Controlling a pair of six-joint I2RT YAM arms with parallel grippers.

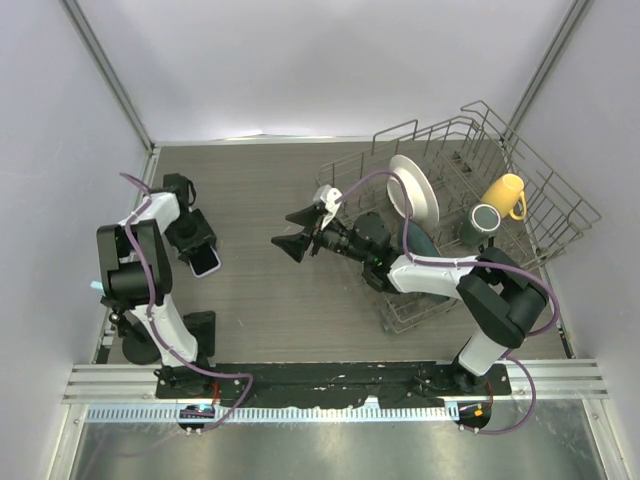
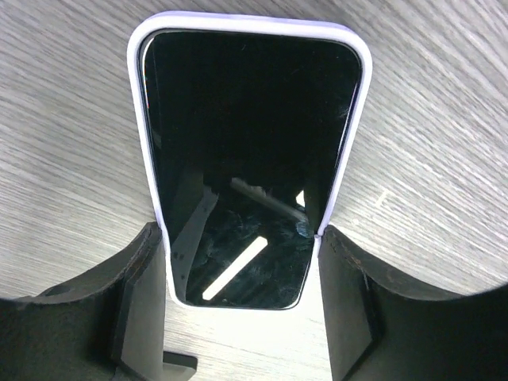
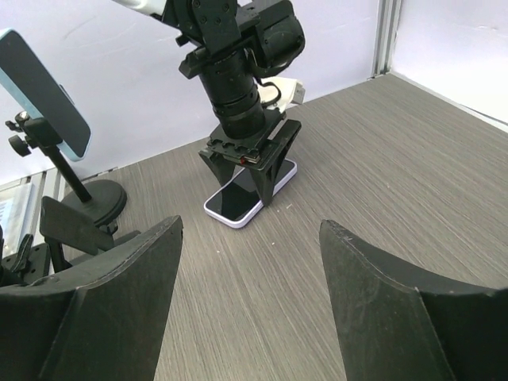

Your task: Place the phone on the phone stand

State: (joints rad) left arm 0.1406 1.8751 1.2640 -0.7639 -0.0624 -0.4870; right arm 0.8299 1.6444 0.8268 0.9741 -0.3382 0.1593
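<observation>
The right gripper turns next, moving left in the top view and back onto the corner of the phone's uncovered near end, which lies that way.
The phone [image 2: 246, 143], black screen with a pale rim, lies flat on the wooden table at the left [image 1: 207, 262]; it also shows in the right wrist view [image 3: 238, 202]. My left gripper [image 1: 198, 247] points straight down over it [image 3: 248, 189]. Its fingers [image 2: 143, 278] press against both long sides of the phone, near its lower end. The phone stand [image 3: 95, 198], a black disc base with a thin post, stands near the left arm's base [image 1: 140, 347]. My right gripper [image 1: 290, 231] hovers open and empty over mid-table, facing the phone [image 3: 250, 230].
A second phone with a blue back [image 3: 44, 95] is clamped on the stand's head. A black phone holder with a raised, slanted plate stands beside the stand. A wire dish rack [image 1: 560, 200] at the right holds a white plate [image 1: 413, 188], a yellow mug [image 1: 505, 195] and a dark mug [image 1: 485, 222].
</observation>
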